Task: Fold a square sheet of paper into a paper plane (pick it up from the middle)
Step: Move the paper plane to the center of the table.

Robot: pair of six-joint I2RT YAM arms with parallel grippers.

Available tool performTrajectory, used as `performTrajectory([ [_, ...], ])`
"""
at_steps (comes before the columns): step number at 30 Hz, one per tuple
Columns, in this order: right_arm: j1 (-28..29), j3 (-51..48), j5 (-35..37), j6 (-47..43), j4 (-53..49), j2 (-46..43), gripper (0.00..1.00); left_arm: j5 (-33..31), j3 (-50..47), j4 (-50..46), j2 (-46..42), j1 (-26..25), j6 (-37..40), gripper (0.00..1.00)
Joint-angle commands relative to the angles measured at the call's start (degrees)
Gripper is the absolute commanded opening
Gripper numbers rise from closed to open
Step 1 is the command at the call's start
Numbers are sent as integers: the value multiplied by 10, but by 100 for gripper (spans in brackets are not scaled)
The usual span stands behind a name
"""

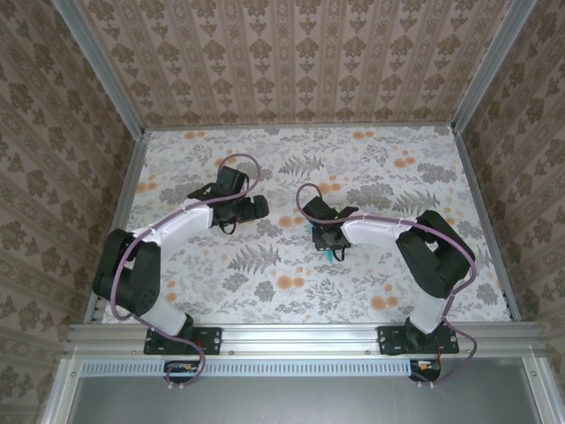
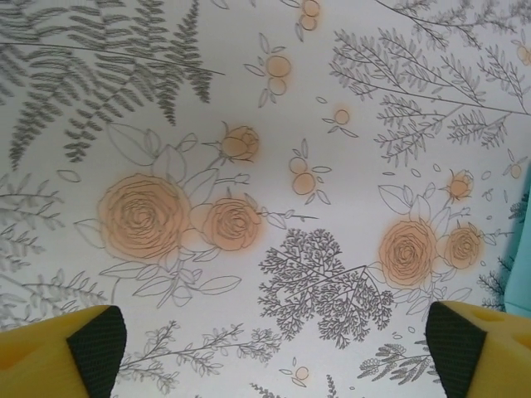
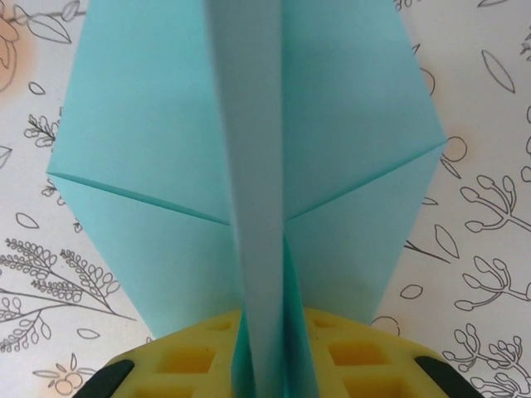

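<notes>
The plane's wings are both folded, so next I will move it outward in my right gripper and let go of its centre fold on the clear cloth toward the back wall.
The light-teal paper is folded into a paper plane, with two flat wings and an upright centre fold running away from the camera. My right gripper is shut on that centre fold, and its yellow fingers press the fold from both sides. From above, the right gripper sits mid-table with a bit of teal plane showing under it. My left gripper hovers to the left of it, open and holding nothing. In the left wrist view the left gripper has its yellow fingertips far apart, and a teal edge of the plane shows at the far right.
The table wears a floral cloth with grey ferns and orange flowers. Patterned walls enclose it at the back and both sides, and an aluminium rail runs along the near edge.
</notes>
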Motion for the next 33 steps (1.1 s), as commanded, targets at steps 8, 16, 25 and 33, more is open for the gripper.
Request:
performTrajectory([
  [8, 13, -17, 55, 27, 4, -7, 17, -24, -13, -20, -26, 9, 9, 100],
  [16, -12, 30, 65, -2, -4, -15, 6, -21, -14, -22, -29, 12, 9, 100],
  [25, -86, 147, -5, -73, 9, 72, 6, -19, -23, -22, -36, 18, 12, 100],
  [33, -92, 252, -56, -77, 6, 162, 8, -15, -29, -20, -33, 19, 13, 100],
])
